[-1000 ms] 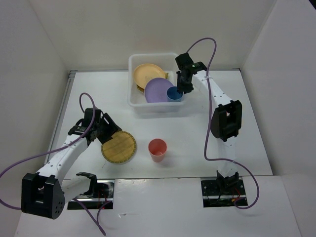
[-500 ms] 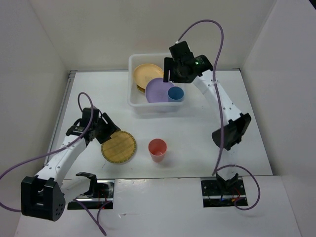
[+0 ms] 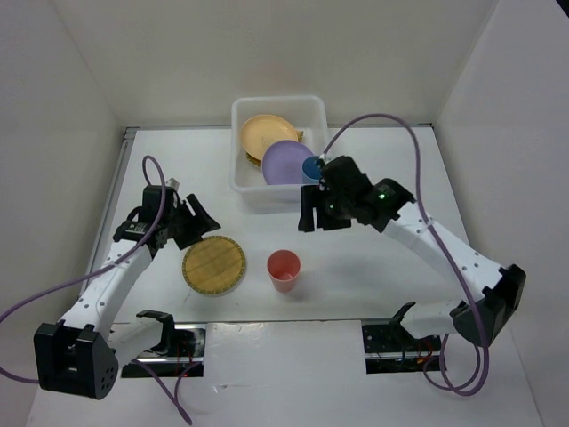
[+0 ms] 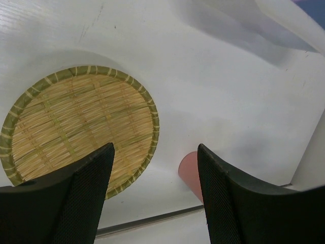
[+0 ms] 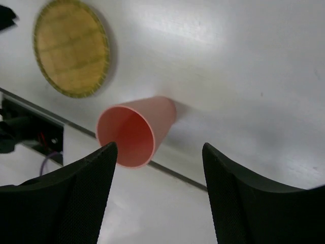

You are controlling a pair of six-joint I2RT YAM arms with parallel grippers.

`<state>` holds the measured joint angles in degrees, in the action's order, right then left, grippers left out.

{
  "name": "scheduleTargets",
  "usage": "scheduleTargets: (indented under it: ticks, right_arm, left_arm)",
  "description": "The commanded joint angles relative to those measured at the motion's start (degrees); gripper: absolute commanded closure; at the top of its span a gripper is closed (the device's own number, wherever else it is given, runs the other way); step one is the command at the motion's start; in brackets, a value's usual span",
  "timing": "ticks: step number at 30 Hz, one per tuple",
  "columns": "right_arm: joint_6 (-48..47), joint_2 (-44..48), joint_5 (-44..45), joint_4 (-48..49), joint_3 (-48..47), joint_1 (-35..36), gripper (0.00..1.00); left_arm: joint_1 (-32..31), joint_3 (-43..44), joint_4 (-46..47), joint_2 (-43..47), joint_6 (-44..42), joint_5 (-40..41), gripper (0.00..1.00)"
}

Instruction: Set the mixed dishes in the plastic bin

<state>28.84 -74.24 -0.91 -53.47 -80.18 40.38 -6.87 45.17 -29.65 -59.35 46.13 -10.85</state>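
The right gripper will next go down and come back onto the right side of the red cup's rim (image 3: 295,254) (image 5: 152,137), since that rim is below the gripper and to its left in the top view.
The plastic bin (image 3: 238,171) stands at the back centre. It holds the pale orange plate (image 3: 265,132), the lavender plate (image 3: 284,163) and the blue cup (image 3: 311,167). A sliver of woven rim (image 3: 300,136) shows by the orange plate. One woven plate (image 3: 214,265) lies on the table, also in the left wrist view (image 4: 81,127) and the right wrist view (image 5: 71,48). The red cup (image 3: 284,267) stands upright to its right (image 5: 134,132). My left gripper (image 3: 201,228) is open and empty just behind-left of the woven plate. My right gripper (image 3: 311,215) is open and empty, above the table behind the red cup.
White walls close in the table on three sides. The table's front edge and the two arm bases (image 3: 164,342) lie just in front of the woven plate and the cup. Purple cables loop off both arms.
My right arm has swung from over the bin forward and up to above the table near the red cup. My left gripper has drawn back slightly from the woven plate.
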Motion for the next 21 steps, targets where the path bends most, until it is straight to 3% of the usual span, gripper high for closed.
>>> scheduleTargets:
  ticks: [1,5,14,18,21]
  right_arm:
    - [2.27,-1.17,-1.73,4.33,6.42,2.33,0.27]
    - [4.55,-2.04,-1.73,6.01,9.42,5.58,0.32]
    - [6.23,-8.72,-1.73,9.53,10.92,10.60,0.32]
    - [7.45,-13.11,2.12,8.13,10.92,12.44,0.34]
    - [8.07,-14.18,4.68,6.28,10.92,13.58,0.48]
  left_arm:
    - [0.28,0.45,-0.59,-0.33,-2.80,-2.41,0.26]
    - [0.28,-0.08,0.03,-0.33,-2.80,-2.42,0.26]
    - [0.28,-0.08,0.03,-0.33,-2.80,-2.42,0.26]
    - [0.28,-0.08,0.03,-0.33,-2.80,-2.42,0.26]
    - [0.28,-0.61,0.03,-0.33,-2.80,-2.42,0.26]
